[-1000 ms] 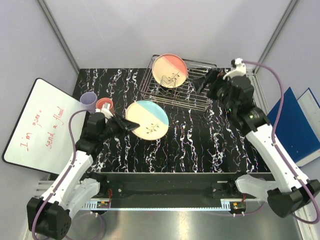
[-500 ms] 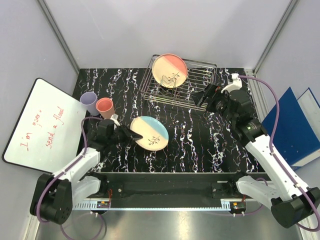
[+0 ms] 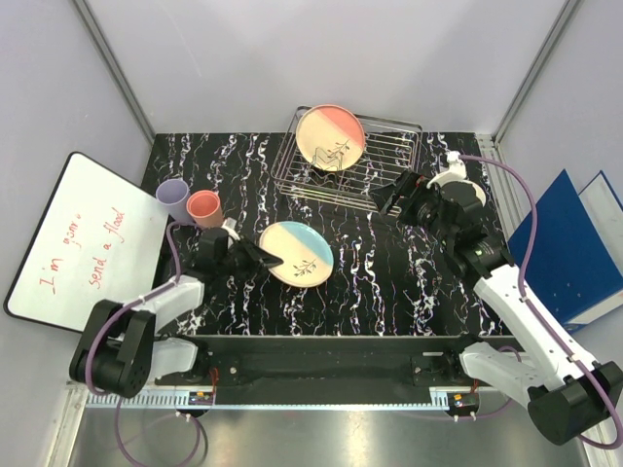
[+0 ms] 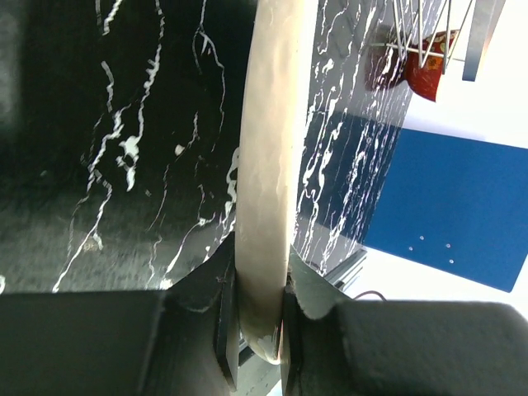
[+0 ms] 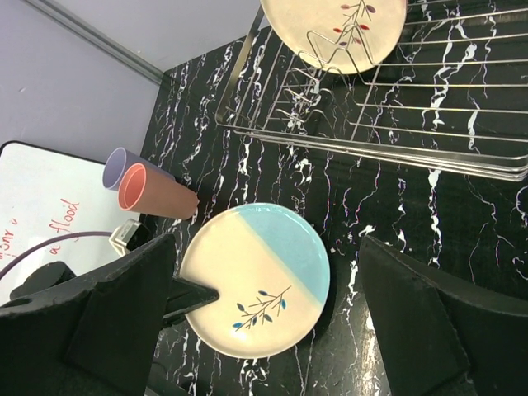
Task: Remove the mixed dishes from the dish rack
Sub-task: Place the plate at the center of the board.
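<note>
Next I need to carry the cream/blue plate in my left gripper to the bare tabletop before the rack, lower and release it, since that lies to the right in the top view.
My left gripper (image 3: 265,260) is shut on the rim of the cream/blue plate (image 3: 297,253), held low over the table left of centre; the left wrist view shows its edge (image 4: 268,165) pinched between my fingers. The plate also shows in the right wrist view (image 5: 257,279). The cream/pink plate (image 3: 330,137) stands upright in the dish rack (image 3: 389,175) at the back. A red bowl (image 4: 429,73) sits to the right of the rack. A pink cup (image 3: 204,207) and a lavender cup (image 3: 172,197) stand at the left. My right gripper (image 3: 391,197) is open and empty at the rack's front right corner.
A whiteboard (image 3: 68,243) with red writing lies off the table's left edge. Blue folders (image 3: 574,243) lie to the right of the table. Grey walls close in the back and sides.
My left gripper has lowered the cream/blue plate toward the table. My right gripper has moved down, staying at the rack's front right corner.
</note>
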You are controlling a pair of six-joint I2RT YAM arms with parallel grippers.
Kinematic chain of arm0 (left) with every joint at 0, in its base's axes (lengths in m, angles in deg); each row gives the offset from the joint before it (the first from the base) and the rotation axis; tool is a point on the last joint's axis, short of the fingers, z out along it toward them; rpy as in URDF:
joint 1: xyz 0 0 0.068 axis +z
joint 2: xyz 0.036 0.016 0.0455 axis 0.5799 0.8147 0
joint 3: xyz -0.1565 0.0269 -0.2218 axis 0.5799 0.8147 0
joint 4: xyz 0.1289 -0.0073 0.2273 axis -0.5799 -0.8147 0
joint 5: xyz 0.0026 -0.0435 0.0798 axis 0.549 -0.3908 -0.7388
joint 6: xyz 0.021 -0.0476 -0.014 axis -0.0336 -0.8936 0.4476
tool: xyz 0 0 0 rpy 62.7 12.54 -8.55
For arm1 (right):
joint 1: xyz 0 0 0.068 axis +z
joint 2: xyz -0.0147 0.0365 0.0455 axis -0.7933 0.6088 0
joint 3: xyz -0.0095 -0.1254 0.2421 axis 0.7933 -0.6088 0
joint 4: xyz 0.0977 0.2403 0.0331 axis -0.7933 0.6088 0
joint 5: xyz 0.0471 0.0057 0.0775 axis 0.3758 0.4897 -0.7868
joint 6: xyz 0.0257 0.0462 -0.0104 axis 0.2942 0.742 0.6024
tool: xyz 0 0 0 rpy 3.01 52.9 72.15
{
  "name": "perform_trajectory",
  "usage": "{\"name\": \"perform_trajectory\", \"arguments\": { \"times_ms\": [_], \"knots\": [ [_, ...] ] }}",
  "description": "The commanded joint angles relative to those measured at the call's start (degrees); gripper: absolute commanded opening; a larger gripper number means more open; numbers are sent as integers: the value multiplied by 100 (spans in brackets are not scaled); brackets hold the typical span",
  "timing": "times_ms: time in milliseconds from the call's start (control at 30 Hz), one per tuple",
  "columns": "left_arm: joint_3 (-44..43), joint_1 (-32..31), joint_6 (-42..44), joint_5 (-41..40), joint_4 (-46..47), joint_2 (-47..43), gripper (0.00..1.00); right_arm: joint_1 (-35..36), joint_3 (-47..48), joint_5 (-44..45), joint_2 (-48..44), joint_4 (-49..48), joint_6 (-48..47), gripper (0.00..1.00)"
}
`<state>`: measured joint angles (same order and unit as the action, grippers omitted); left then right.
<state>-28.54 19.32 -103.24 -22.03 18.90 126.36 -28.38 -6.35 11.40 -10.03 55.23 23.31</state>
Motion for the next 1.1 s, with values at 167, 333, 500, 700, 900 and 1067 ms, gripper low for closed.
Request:
{"name": "perform_trajectory", "arguments": {
  "times_ms": [167, 333, 500, 700, 900, 1067],
  "knots": [
    [-724, -32, 339, -165, -576, 560, 0, 49, -330, 51, -329, -299, 81, 100],
    [-1058, -32, 568, -306, -1297, 885, 9, 49, -489, 69, -382, -378, 125, 100],
    [-1085, -32, 612, -367, -1439, 1167, 12, 40, -550, 86, -408, -395, 116, 100],
    [-971, -40, 726, -455, -1474, 1562, 11, 49, -603, 86, -417, -422, 90, 100],
    [-1059, -225, 850, -569, -1457, 1844, 0, 40, -700, 69, -400, -501, 143, 100],
    [-1208, -531, 797, -684, -1465, 1931, 0, 49, -744, 60, -408, -518, 169, 100]
  ]
}}
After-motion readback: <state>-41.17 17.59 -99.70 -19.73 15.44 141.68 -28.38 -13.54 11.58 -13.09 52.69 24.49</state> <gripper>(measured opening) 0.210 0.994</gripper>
